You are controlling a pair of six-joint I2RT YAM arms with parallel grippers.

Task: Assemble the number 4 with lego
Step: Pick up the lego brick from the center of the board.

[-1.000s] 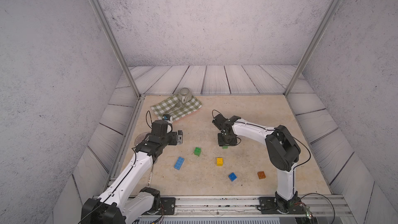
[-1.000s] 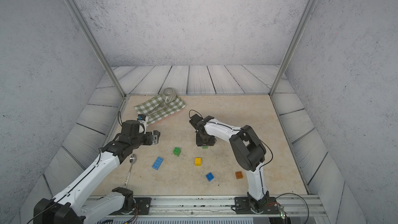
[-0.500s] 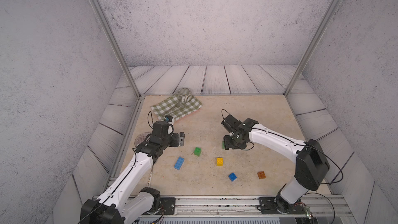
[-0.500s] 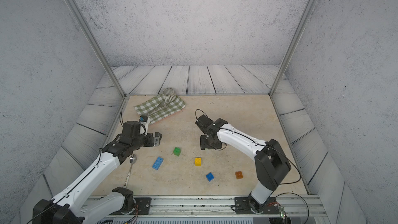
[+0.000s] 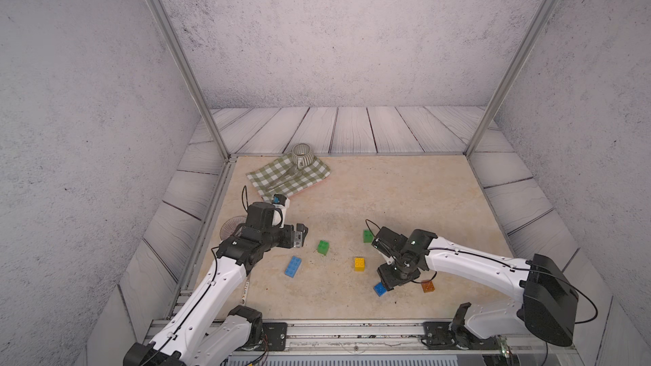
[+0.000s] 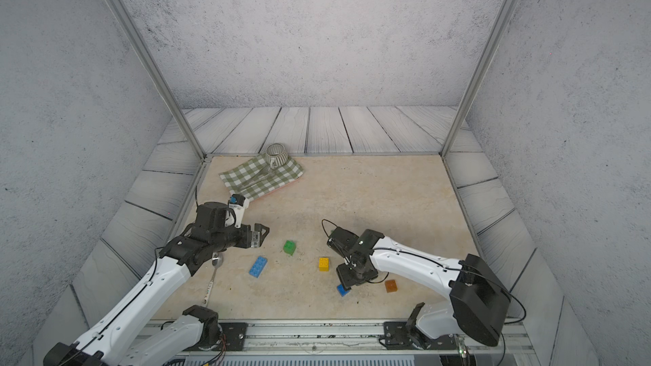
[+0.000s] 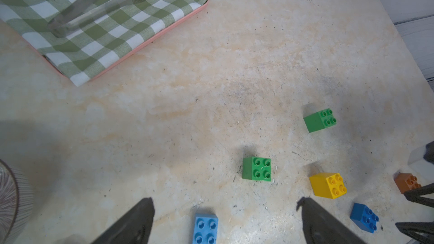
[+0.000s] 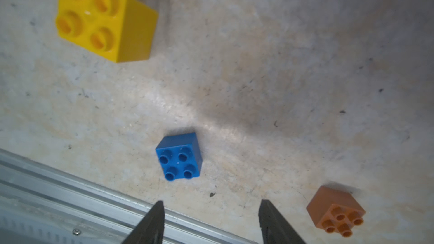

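I should next move my right gripper down and across onto the dark blue brick (image 5: pixel 379 289) (image 8: pixel 180 160) to close, because its open fingers are still above the brick and away from its middle.
The lego lies as single bricks on the beige table; the number 4 is not in view. Near the left side are a light-blue brick (image 5: pixel 293 266) and a green brick (image 5: pixel 323 247). A second green brick (image 5: pixel 367 236), a yellow one (image 5: pixel 359 264), a dark blue one (image 5: pixel 379 289) and an orange-brown one (image 5: pixel 427 286) lie to the right. My left gripper (image 7: pixel 225 201) hovers open and empty, with the light-blue brick (image 7: pixel 206 228) under the gap. My right gripper (image 8: pixel 211 201) is open and empty, just short of the dark blue brick (image 8: pixel 179 157).
A green checked cloth (image 5: pixel 289 177) with metal tongs (image 7: pixel 98 8) and a ribbed cup (image 5: pixel 303 154) sits at the back left. A glass dish (image 5: pixel 230 228) and a spoon (image 6: pixel 213 276) lie under the left arm. An aluminium rail (image 5: pixel 352 325) runs along the front edge.
My right arm has swung from the far green brick toward the front, over the dark blue brick, and its jaws have widened. The left arm has barely moved.
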